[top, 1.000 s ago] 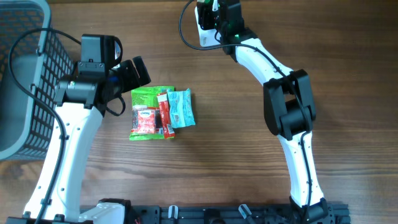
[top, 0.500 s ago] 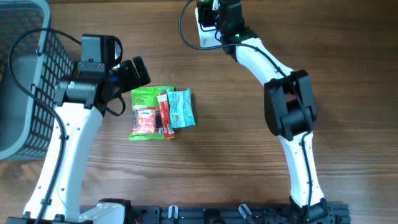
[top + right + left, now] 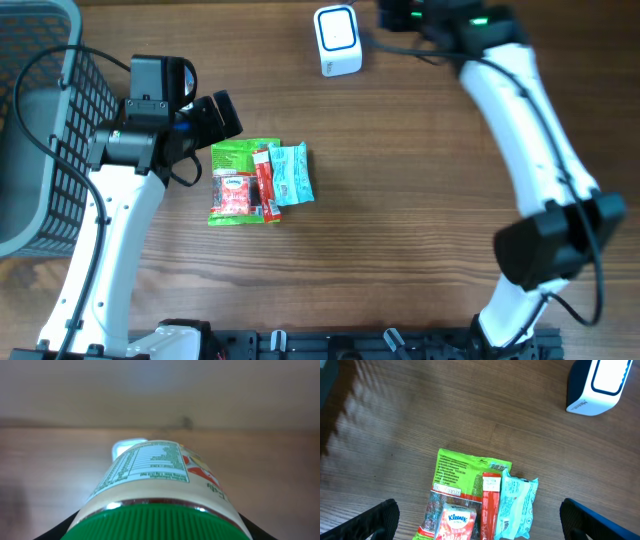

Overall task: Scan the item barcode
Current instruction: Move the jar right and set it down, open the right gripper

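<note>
The robot's right gripper needs to swing to its right in the overhead view next, go down to the empty tabletop and let go of the jar (image 3: 155,472) there.
My right gripper (image 3: 398,13) is at the far edge of the table, just right of the white barcode scanner (image 3: 337,41). In the right wrist view it (image 3: 160,530) is shut on a cream jar (image 3: 155,472) with a green ribbed lid. The jar's printed label faces up, and the scanner (image 3: 128,445) shows beyond its far end. My left gripper (image 3: 215,115) is open and holds nothing. In the left wrist view it (image 3: 480,525) hangs above a pile of packets, with the scanner (image 3: 597,385) at top right.
The pile holds a green packet (image 3: 240,155), a red Kleenex pack (image 3: 233,196), a red stick pack (image 3: 264,180) and a light-blue packet (image 3: 291,173). A grey plastic basket (image 3: 40,120) stands at the left edge.
My right arm has swung to the right, off the scanner, which now shows uncovered from above. The left arm and the packets have not moved.
</note>
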You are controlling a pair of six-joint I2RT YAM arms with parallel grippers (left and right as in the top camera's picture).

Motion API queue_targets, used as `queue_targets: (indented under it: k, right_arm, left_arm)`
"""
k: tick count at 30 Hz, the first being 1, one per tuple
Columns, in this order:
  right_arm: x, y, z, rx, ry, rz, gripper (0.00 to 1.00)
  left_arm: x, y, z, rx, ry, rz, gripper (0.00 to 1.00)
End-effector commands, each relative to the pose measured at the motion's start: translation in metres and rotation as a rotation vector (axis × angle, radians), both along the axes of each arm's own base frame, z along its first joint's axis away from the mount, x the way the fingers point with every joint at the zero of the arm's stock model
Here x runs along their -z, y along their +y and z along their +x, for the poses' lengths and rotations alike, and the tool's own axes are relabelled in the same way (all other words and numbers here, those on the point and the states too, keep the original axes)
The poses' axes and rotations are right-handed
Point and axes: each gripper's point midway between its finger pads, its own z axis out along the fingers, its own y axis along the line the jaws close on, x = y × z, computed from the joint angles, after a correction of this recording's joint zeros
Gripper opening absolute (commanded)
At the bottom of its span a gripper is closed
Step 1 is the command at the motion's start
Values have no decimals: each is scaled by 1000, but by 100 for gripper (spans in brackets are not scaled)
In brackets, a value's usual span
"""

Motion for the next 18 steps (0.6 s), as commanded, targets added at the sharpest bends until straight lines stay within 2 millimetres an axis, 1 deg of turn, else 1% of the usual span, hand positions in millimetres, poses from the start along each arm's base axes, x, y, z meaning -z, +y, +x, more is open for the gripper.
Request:
queue_targets:
  k: [1, 3, 4, 7, 8, 9, 13, 14, 15, 16, 18]
  right_arm:
    - [36, -54, -21, 99, 190, -36, 32]
    - [62, -84, -43, 151, 337, -57, 35]
    - [70, -96, -52, 173, 394, -62, 35]
    - [94, -125, -71, 232, 519, -66, 35]
    - [105, -138, -78, 259, 565, -63, 35]
    - [111, -145, -82, 274, 586, -61, 35]
    - [148, -179, -103, 350, 684, -47, 36]
    - [155, -184, -107, 364, 699, -45, 36]
    - [168, -193, -114, 385, 722, -38, 36]
    - [175, -198, -118, 398, 734, -34, 35]
    - [198, -210, -130, 430, 767, -22, 36]
  left_arm:
    - [-5, 4, 2, -3, -15, 16, 100]
    - [-5, 4, 2, -3, -15, 16, 100]
    - [-5, 4, 2, -3, -15, 16, 100]
    - [-5, 4, 2, -3, -15, 16, 100]
    - [-5, 4, 2, -3, -15, 16, 100]
    - [-5, 4, 2, -3, -15, 16, 100]
    - [-5, 4, 2, -3, -15, 16, 100]
    - [-5, 4, 2, -3, -15, 16, 100]
    - [-5, 4, 1, -3, -15, 16, 100]
    - [-5, 4, 1, -3, -15, 16, 100]
    - [-5, 4, 2, -3, -15, 16, 100]
